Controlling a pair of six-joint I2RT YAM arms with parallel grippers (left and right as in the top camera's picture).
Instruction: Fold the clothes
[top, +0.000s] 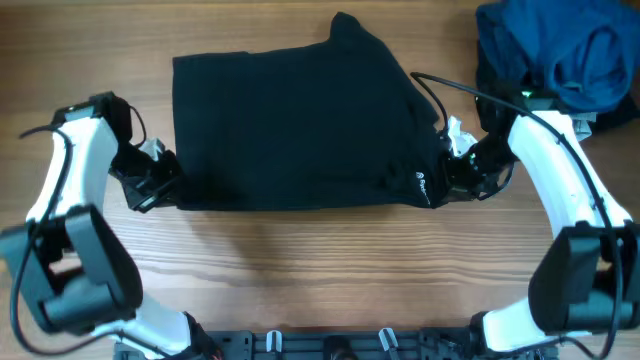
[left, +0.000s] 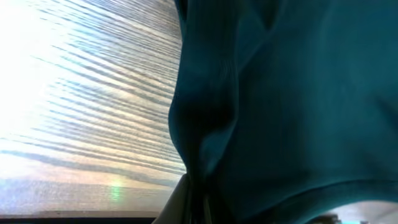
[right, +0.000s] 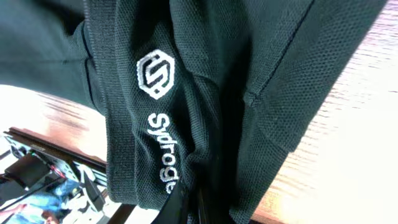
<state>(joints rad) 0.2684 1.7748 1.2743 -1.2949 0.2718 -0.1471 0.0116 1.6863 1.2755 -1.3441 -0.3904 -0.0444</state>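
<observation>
The right gripper lifts the logo corner next and carries it outward over the garment before opening, because flat cloth lies beyond to fold onto.
The clothes, one black garment, lie folded across the back middle of the wooden table, with a tiny white logo near the front right corner. My left gripper is shut on the garment's front left edge. In the left wrist view the dark fabric bunches into the jaws at the bottom. My right gripper is shut on the front right corner. The right wrist view shows the white logo and lettering on the pinched cloth, lifted a little off the wood.
A bright blue garment is heaped at the back right corner of the table, close behind my right arm. Bare wood runs along the front, between the garment and the arm bases.
</observation>
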